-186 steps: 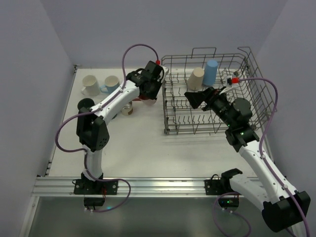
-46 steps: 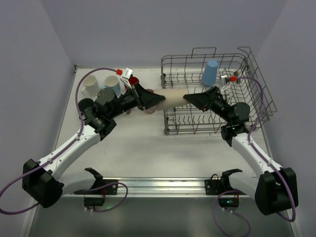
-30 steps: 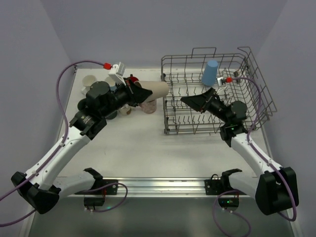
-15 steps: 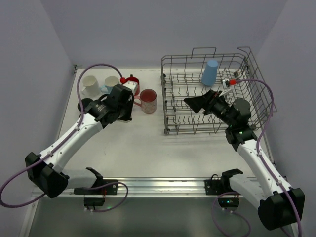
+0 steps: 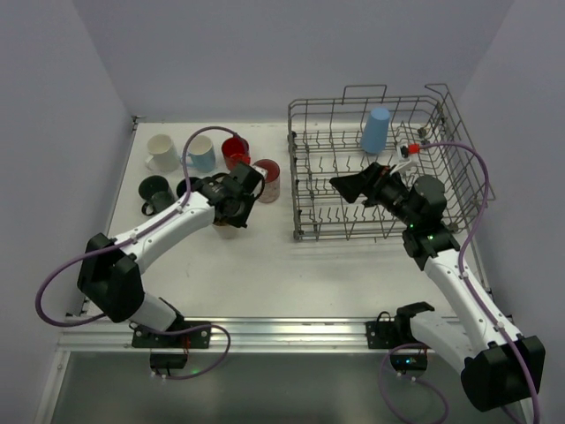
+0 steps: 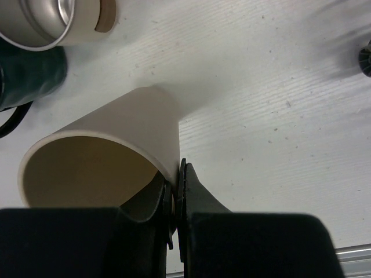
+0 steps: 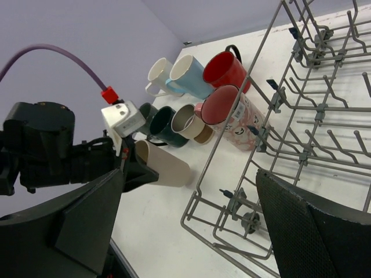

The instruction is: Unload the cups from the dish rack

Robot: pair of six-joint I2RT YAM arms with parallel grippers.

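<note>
I should use my left gripper to carry the beige cup slightly down next, onto the table in front of the speckled pink mug (image 5: 265,179).
My left gripper (image 5: 231,215) is shut on the rim of a beige cup (image 5: 228,231), one finger inside and one outside (image 6: 175,185). The beige cup (image 6: 116,145) is upright, its base at or just above the table, in front of the speckled pink mug (image 5: 265,179). It also shows in the right wrist view (image 7: 165,165). My right gripper (image 5: 347,187) is open and empty above the front left of the grey wire dish rack (image 5: 353,237). A tall blue tumbler (image 5: 376,130) stands upside down at the rack's back.
On the table left of the rack stand a white mug (image 5: 161,152), a light blue mug (image 5: 201,153), a red mug (image 5: 235,150) and a dark teal mug (image 5: 155,190). A metal-lined beige mug (image 6: 58,23) stands just beyond the held cup. The rack's wire wall (image 7: 271,35) is close to my right fingers.
My left gripper has moved nearer and to the left and lowered the beige cup to the table in front of the pink mug. The right arm has barely moved.
</note>
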